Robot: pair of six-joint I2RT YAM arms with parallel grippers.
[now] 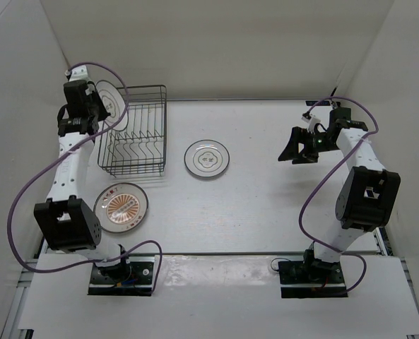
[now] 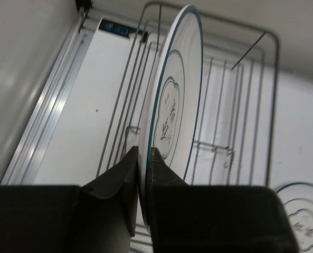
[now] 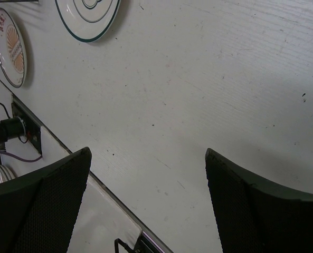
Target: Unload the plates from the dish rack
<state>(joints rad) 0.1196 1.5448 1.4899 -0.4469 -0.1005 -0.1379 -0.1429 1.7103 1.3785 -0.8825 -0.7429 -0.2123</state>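
I will next swing my left gripper over, tilt it flatter, lower it onto the matching flat plate (image 2: 305, 225) and release, because that plate is below it and to its right in the top view.
A white plate with thin dark rings (image 1: 112, 103) (image 2: 174, 105) is held in the air above the far-left part of the dark wire dish rack (image 1: 135, 134) (image 2: 235, 121). My left gripper (image 1: 97, 117) (image 2: 144, 156) is shut on this plate's rim, one finger on each face. A second ring-patterned plate (image 1: 207, 159) (image 2: 302, 221) (image 3: 87, 16) lies flat on the table to the right of the rack. The orange sunburst plate (image 1: 122, 207) (image 3: 11, 47) lies flat in front of the rack. My right gripper (image 1: 299, 147) (image 3: 148, 158) hangs open over bare table at the right, holding nothing.
White walls enclose the table at the back and on both sides, and the left wall runs close beside the rack (image 2: 24, 79). A raised strip (image 1: 216, 258) runs along the near edge by the arm bases, with purple cables looping from both arms.
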